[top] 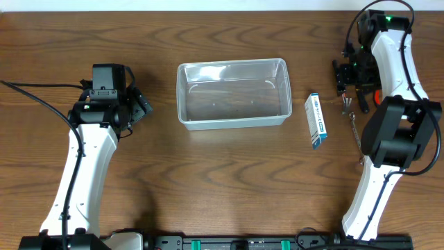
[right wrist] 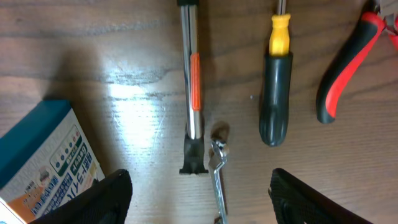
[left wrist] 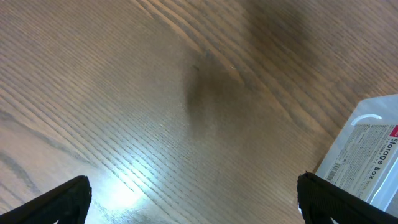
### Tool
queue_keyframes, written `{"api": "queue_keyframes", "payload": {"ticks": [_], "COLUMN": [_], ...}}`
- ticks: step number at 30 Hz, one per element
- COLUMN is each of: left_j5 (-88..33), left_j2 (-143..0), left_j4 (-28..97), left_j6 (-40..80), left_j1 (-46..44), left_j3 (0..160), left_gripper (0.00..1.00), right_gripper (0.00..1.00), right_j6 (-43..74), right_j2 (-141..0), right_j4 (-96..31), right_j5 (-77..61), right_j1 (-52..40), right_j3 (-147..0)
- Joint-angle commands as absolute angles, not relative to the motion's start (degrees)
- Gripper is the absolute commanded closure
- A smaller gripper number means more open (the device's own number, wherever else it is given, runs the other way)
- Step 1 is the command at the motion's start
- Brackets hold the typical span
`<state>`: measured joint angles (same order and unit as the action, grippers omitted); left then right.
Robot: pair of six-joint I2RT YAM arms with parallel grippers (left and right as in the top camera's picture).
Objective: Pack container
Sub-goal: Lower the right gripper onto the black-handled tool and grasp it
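Next, my right gripper moves down onto the silver tool's stem at the orange part's near end. The silver tool lies in line with the gap between my open fingers.
The clear plastic container stands empty at the table's centre; its labelled corner shows at the right of the left wrist view. My left gripper is open and empty over bare wood to the container's left. My right gripper is open and empty at the far right, above a row of hand tools. Below it lie a silver tool with an orange band, a thin silver wrench, a black-and-yellow screwdriver and red-and-black pliers.
A small blue-and-white box lies between the container and the tools; it also shows at the lower left of the right wrist view. The wrench reaches toward the right arm's base.
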<state>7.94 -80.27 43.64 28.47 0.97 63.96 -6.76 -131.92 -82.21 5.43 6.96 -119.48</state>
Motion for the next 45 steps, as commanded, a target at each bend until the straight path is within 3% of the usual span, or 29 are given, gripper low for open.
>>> {"api": "queue_keyframes", "payload": {"ticks": [1,6,26,38,41,45], "left_j5": [9.1,9.1,9.1,9.1,9.1,9.1], "left_j2": [-80.9,-80.9,-80.9,-80.9,-80.9,-80.9], "left_j4": [43.8,43.8,43.8,43.8,43.8,43.8], "left_j6": [28.1,28.1,28.1,28.1,28.1,28.1], "left_j1": [1.2,1.2,1.2,1.2,1.2,1.2], "left_j3": [64.6,64.6,64.6,64.6,64.6,64.6], "left_gripper": [0.02,0.02,0.02,0.02,0.02,0.02], "right_gripper": [0.27,0.33,0.34,0.35,0.40,0.56], "right_j6": [-7.4,-7.3,-7.4,-7.4,-7.4,-7.4], "right_j2": [-130.7,-130.7,-130.7,-130.7,-130.7,-130.7], "right_j4": [-81.6,-80.4,-70.2,-67.5,-67.3,-67.3], "right_j5": [5.8,5.6,5.6,5.5,5.5,5.5], "right_j1": [7.1,7.1,7.0,7.0,7.0,7.0], "right_j3": [-119.0,-118.6,-103.4,-102.3,-102.3,-102.3]}}
